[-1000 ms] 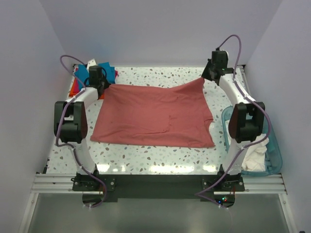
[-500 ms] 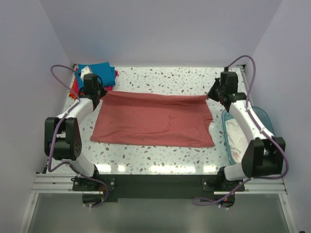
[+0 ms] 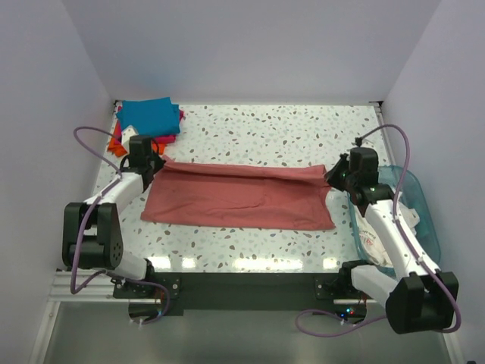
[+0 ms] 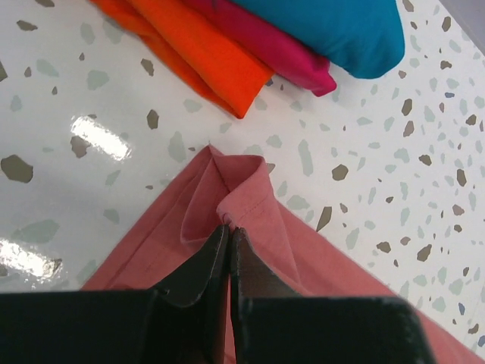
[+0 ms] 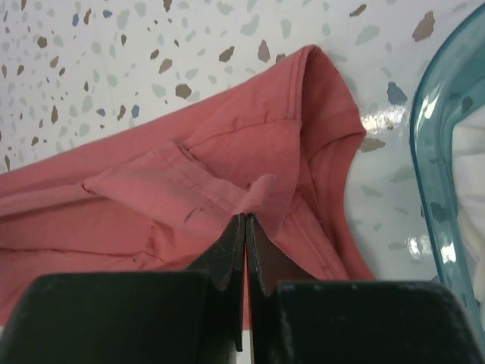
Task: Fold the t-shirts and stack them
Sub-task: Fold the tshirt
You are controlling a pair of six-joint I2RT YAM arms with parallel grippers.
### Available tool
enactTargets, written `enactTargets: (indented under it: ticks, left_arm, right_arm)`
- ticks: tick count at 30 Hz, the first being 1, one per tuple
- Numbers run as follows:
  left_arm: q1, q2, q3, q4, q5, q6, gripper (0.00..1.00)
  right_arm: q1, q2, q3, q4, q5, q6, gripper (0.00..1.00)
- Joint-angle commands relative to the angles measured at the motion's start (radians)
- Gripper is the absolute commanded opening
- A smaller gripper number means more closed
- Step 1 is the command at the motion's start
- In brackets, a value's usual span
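Observation:
Next, the left gripper draws back from the stack over the shirt's left end and opens there, as its pinched corner still bunches at its far edge.
The large salmon-red t-shirt [image 3: 239, 196] lies across the table, its far edge folded towards the near side. My left gripper [image 3: 149, 164] is shut on the shirt's far left corner [image 4: 239, 199], pinching a fold of cloth. My right gripper [image 3: 333, 174] is shut on the far right corner [image 5: 261, 189]. A stack of folded shirts sits at the far left: teal-blue [image 3: 150, 115] on top, magenta-pink [image 4: 261, 45] and orange [image 4: 198, 51] beneath, just beyond my left gripper.
A translucent blue plastic tub [image 3: 427, 220] with white cloth [image 3: 379, 235] inside stands at the right edge, close to my right arm; its rim shows in the right wrist view [image 5: 436, 136]. The speckled tabletop [image 3: 265, 129] is bare behind the shirt.
Both grippers have pulled the shirt's far edge towards the near side, folding it over. The shirt now looks much narrower front to back.

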Motion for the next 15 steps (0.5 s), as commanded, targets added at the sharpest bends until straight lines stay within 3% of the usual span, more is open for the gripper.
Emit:
enactTargets:
  ticks: [1,9,11,14,15]
  left_arm:
    - [0.009,-0.066,-0.055,0.029,-0.029,-0.051,0.00]
    - [0.009,-0.198,-0.241,0.066,-0.050,-0.133,0.01]
    - [0.009,-0.228,-0.300,0.086,-0.061,-0.153,0.17]
    - [0.032,-0.290,-0.382,0.144,-0.055,-0.183,0.41]
    - [0.032,-0.316,-0.397,0.158,-0.054,-0.189,0.46]
  right_arm:
    - [0.010,-0.067,-0.074,0.013,-0.022,0.025,0.00]
    - [0.018,-0.176,-0.229,0.036,-0.063,0.054,0.00]
    - [0.019,-0.225,-0.272,0.041,-0.086,0.065,0.00]
    - [0.018,-0.283,-0.300,0.036,-0.103,0.056,0.21]
    - [0.019,-0.294,-0.300,0.035,-0.108,0.047,0.35]
